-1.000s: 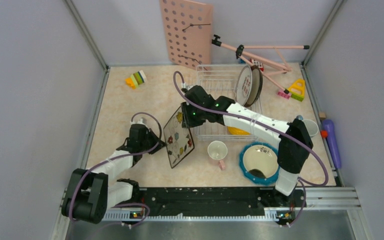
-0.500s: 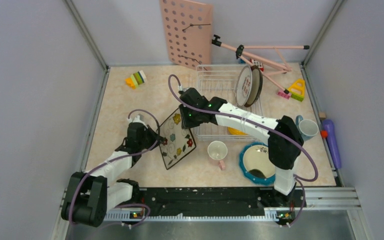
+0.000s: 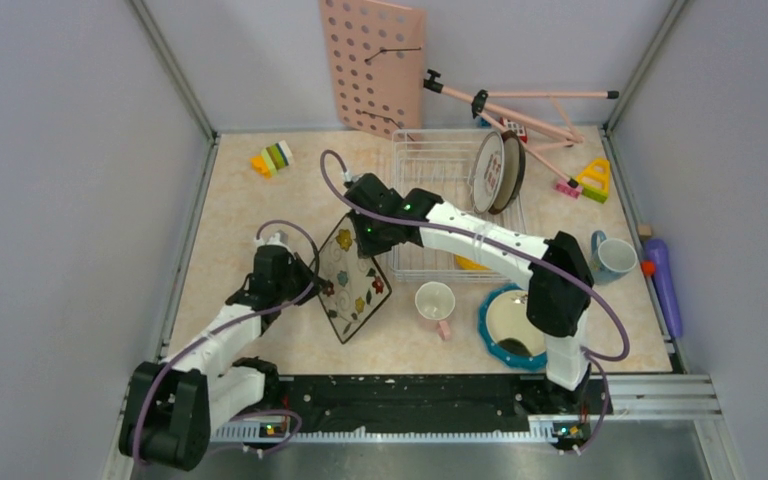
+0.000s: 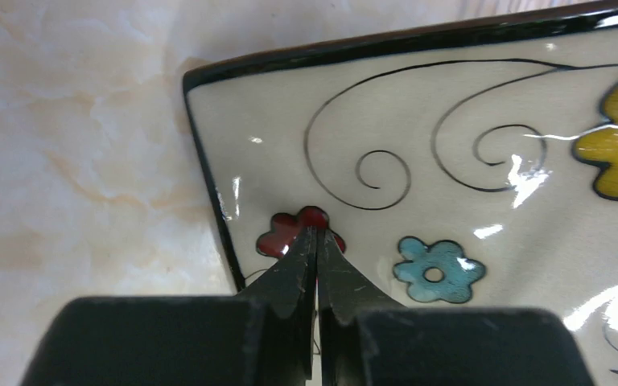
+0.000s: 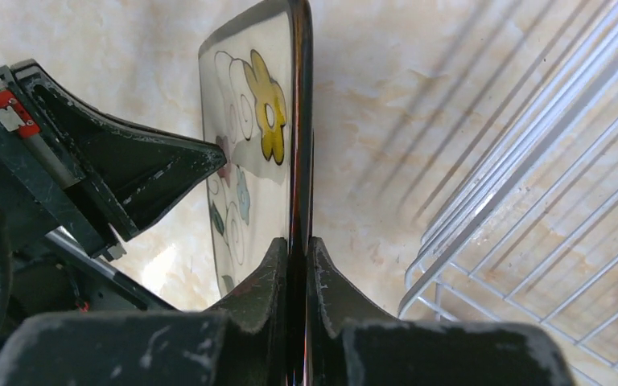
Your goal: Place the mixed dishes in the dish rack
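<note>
Free rack space beside the standing plates lies outward and right of my right gripper in the top view, so I need to lift across, lower and release the square floral plate.
The square floral plate (image 3: 355,285) stands tilted on edge on the table, left of the white wire dish rack (image 3: 440,165). My right gripper (image 3: 368,240) is shut on its upper rim; the right wrist view shows both fingers clamping the dark rim (image 5: 299,121), with the rack (image 5: 531,185) to the right. My left gripper (image 3: 310,283) is shut, its tips against the plate's flowered face (image 4: 451,121) by a red flower. The brown-rimmed plate (image 3: 495,172) stands in the rack. The yellow-orange bowl (image 3: 472,263) peeks from under my right arm. The pink cup (image 3: 434,300), teal dish (image 3: 510,322) and blue cup (image 3: 612,255) rest on the table.
A pink pegboard (image 3: 372,65) leans on the back wall beside a fallen pink tripod (image 3: 520,110). Toy blocks (image 3: 272,158) lie at back left, a yellow toy (image 3: 594,178) at back right. A purple object (image 3: 663,285) lies along the right edge.
My right gripper has carried the plate's top edge a little left, away from the rack. The right forearm has swung left, uncovering the blue cup. The left gripper stays at the plate's left side.
</note>
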